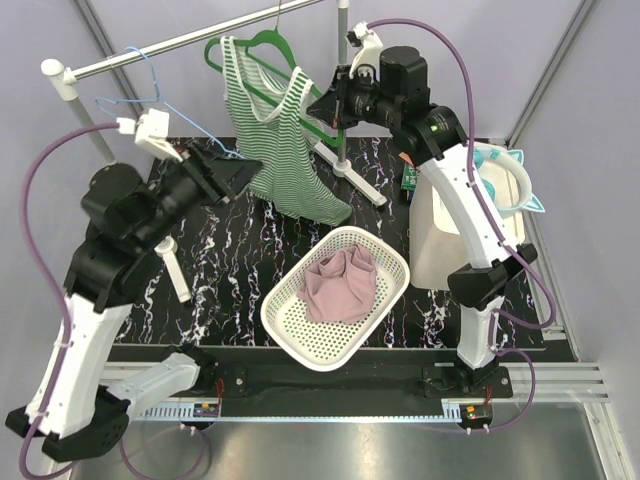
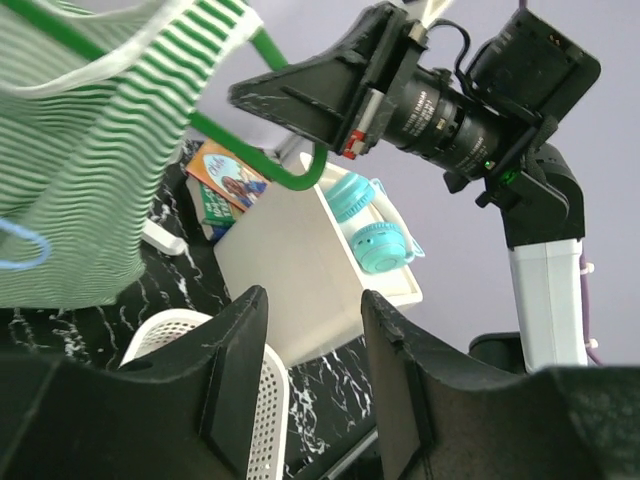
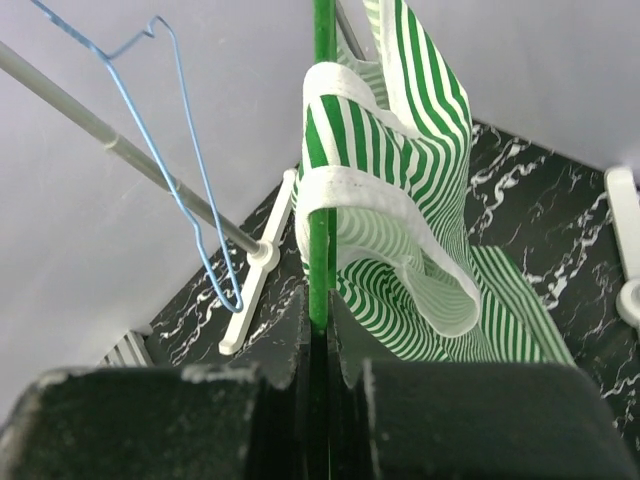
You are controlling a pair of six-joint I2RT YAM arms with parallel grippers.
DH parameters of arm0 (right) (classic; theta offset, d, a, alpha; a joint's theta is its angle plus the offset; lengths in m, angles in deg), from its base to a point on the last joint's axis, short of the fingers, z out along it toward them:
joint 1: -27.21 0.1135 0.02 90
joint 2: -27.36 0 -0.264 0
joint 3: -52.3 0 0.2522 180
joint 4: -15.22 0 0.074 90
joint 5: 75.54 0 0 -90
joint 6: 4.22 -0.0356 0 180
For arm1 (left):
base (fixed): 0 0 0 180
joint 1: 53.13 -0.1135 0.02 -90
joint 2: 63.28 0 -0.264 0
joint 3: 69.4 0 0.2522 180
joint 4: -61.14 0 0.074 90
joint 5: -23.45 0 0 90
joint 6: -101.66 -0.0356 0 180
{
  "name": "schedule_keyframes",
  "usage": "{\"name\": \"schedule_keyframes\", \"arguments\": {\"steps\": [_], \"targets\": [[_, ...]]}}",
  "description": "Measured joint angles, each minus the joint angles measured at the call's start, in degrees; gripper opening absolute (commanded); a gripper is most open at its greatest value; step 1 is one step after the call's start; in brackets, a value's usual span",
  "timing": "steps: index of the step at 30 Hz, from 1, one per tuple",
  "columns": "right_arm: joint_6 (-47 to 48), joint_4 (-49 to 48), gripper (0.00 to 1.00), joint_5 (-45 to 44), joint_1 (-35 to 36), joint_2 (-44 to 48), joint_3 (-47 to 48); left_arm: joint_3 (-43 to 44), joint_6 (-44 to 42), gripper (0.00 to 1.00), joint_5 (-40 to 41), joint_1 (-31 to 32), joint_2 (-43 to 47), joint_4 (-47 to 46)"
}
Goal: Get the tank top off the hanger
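Note:
My right gripper holds the hanger's end. It should pull it back toward the basket's far rim point(image 1: 366, 233) to take the hanger's hook off the bar, then release.
A green-and-white striped tank top point(image 1: 280, 150) hangs on a green hanger point(image 1: 262, 45) held up off the rail. My right gripper point(image 1: 322, 108) is shut on the hanger's right end; in the right wrist view the green bar point(image 3: 322, 200) runs between its closed jaws, with the top's strap point(image 3: 370, 190) looped over it. My left gripper point(image 1: 238, 172) is open and empty, just left of the top's lower half. In the left wrist view the top point(image 2: 90, 170) hangs at upper left and the hanger's end point(image 2: 290, 170) sits in the right gripper's fingers point(image 2: 310, 95).
A white basket point(image 1: 335, 297) holding a pink cloth point(image 1: 340, 283) sits mid-table. A white box point(image 1: 440, 235) with teal headphones point(image 1: 505, 180) stands at right. An empty blue wire hanger point(image 1: 150, 90) hangs on the rail point(image 1: 180, 42). The rack's post point(image 1: 343, 70) stands behind.

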Motion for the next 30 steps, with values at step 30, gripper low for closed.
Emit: {"name": "schedule_keyframes", "arguments": {"steps": [30], "targets": [[-0.8, -14.3, 0.0, 2.8, 0.7, 40.9, -49.2, 16.1, 6.5, 0.57, -11.7, 0.5, -17.4, -8.3]]}}
